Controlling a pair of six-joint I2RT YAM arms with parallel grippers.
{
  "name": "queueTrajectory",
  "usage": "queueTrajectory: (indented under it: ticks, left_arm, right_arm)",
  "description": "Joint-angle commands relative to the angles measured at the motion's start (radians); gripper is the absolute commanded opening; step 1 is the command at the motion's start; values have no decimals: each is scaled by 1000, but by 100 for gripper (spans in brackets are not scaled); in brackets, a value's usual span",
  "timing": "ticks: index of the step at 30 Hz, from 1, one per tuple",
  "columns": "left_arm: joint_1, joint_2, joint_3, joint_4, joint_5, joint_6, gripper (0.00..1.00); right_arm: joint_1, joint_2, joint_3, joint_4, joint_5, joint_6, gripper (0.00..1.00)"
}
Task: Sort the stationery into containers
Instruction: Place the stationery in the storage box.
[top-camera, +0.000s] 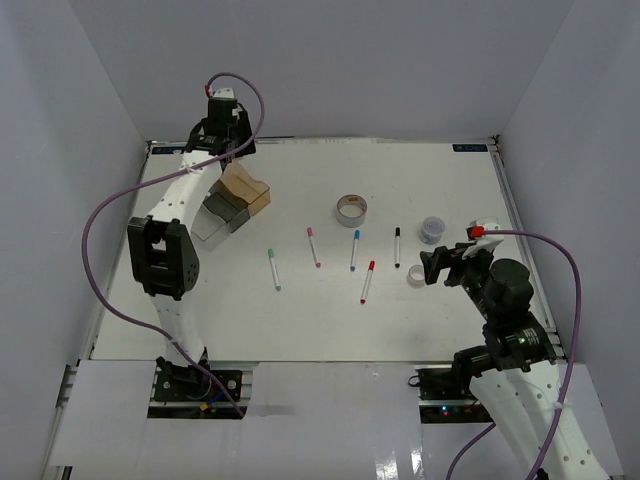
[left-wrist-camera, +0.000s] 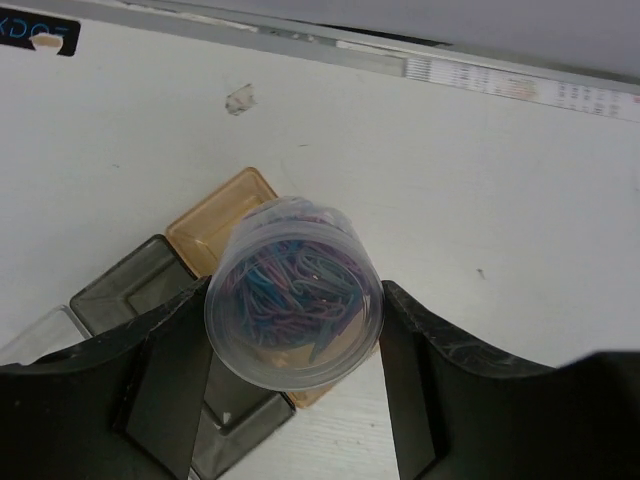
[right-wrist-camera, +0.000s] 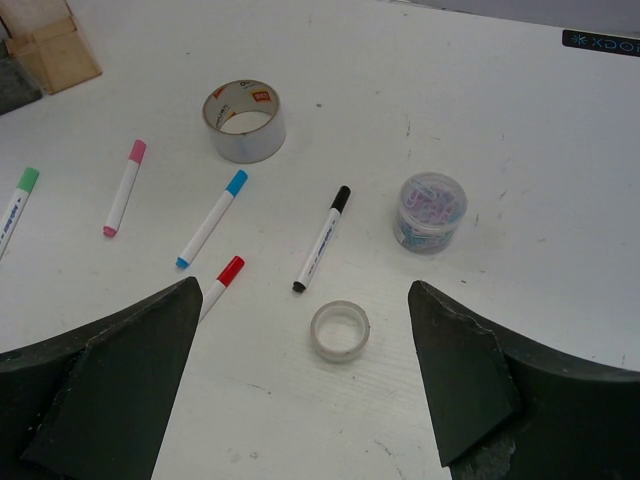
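My left gripper holds the round clear tub well above the amber-brown box. It will lower the tub in and release it next.
My left gripper is shut on a round clear tub of coloured paper clips and holds it above the amber-brown box of the joined containers. My right gripper is open and empty, over the small clear tape roll. On the table lie the green, pink, blue, red and black capped markers. The silvery tape ring and a second tub of clips stand near them.
The dark grey box adjoins the amber one. A raised rail edges the table's far side, and white walls enclose the table on three sides. Purple cables loop from both arms.
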Motion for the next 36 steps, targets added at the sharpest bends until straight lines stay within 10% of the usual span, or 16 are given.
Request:
queueTrajectory:
  ticks: [1,36]
  left_arm:
    - [38,83,64,-57,50,-28,48]
    - [136,272,147,-53,93,-60,72]
  right_arm:
    - [3,0,-11,52,-8,-11,90]
    - [3,-14,-26,52,-51,-5,90]
